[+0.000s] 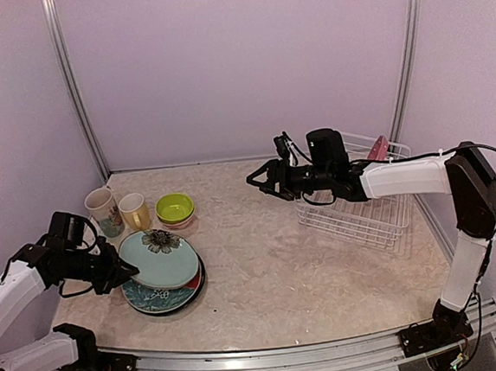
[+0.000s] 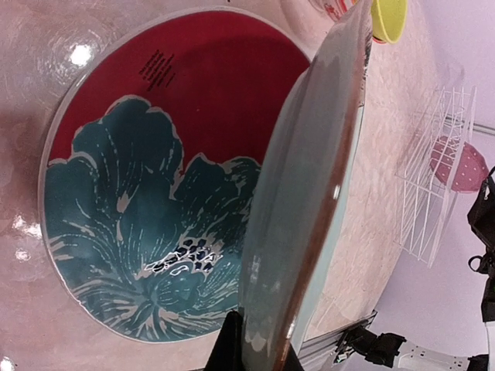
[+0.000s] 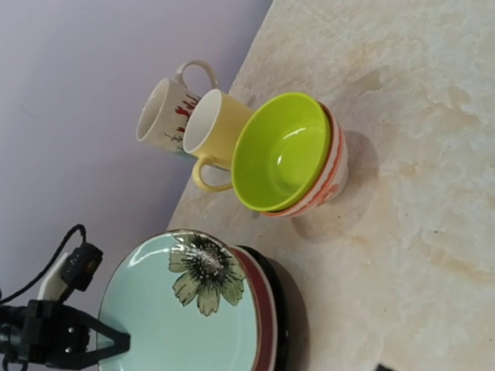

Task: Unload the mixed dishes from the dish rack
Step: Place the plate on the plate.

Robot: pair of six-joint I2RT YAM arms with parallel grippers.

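Observation:
Next, my left gripper moves down slightly toward the red-teal flower plate [image 1: 158,297], before I release the pale blue plate's near rim.
My left gripper [image 1: 127,270] [image 2: 259,352] is shut on the near rim of a pale blue plate with a dark flower [image 1: 160,256] [image 2: 309,178] [image 3: 193,309]. That plate is tilted over the red-teal flower plate [image 1: 158,297] [image 2: 147,185], which lies on a dark plate [image 1: 201,278] [image 3: 288,309]. Behind them stand the cream mug [image 1: 102,209] [image 3: 164,112], the yellow cup [image 1: 135,211] [image 3: 213,127] and the lime-green bowl [image 1: 174,207] [image 3: 282,151], nested in the white-and-red bowl [image 3: 331,174]. The pink dotted plate [image 1: 377,148] [image 2: 460,166] stands in the dish rack [image 1: 355,215] [image 2: 429,193]. My right gripper [image 1: 261,182] hangs open and empty above mid-table, left of the rack.
Lilac walls with metal posts [image 1: 78,105] close off the back and both sides. An aluminium rail [image 1: 272,357] runs along the near edge of the table. My right arm [image 1: 404,176] reaches across over the rack.

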